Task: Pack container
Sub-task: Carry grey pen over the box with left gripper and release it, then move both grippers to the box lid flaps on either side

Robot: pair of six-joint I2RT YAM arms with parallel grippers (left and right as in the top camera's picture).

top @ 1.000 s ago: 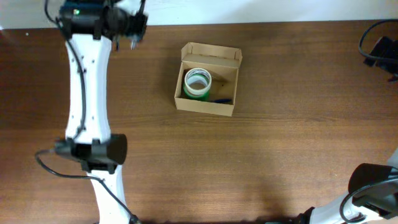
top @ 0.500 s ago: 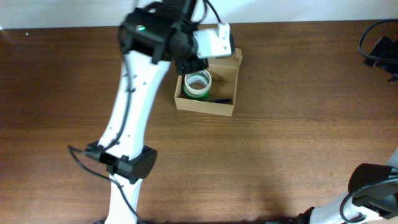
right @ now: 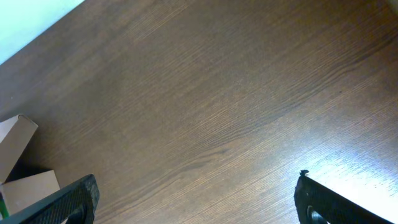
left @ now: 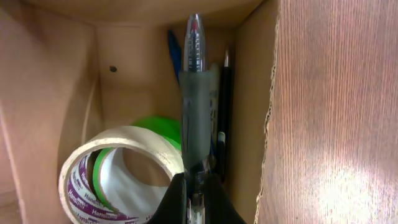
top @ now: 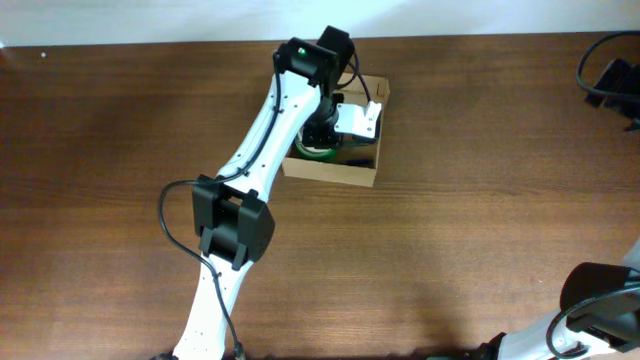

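My left gripper is already lined up, with the grey pen [left: 194,93] in line with the pens on the bottom of the box. Next, it will lower the pen toward them and release it there.
The container [top: 355,172] is an open tan cardboard box at the back middle of the table; it also shows in the left wrist view [left: 50,81] and at the left edge of the right wrist view [right: 15,140]. My left gripper [left: 196,186] is inside the box, shut on a grey pen [left: 194,93] that points along the box's right wall. In the box lie a roll of tape [left: 121,168], a green roll [left: 158,127], a black pen [left: 226,112] and a blue pen [left: 175,56]. My right gripper [right: 196,202] is open and empty over bare wood.
My left arm [top: 255,165] reaches across the table from the front left to the box. My right arm's gripper end, with its black cable [top: 605,75], hangs at the back right. My right arm's base [top: 595,300] sits at the front right.
My left arm swung from the back left over to the box and lowered its gripper with the pen into it. The right arm has not moved.
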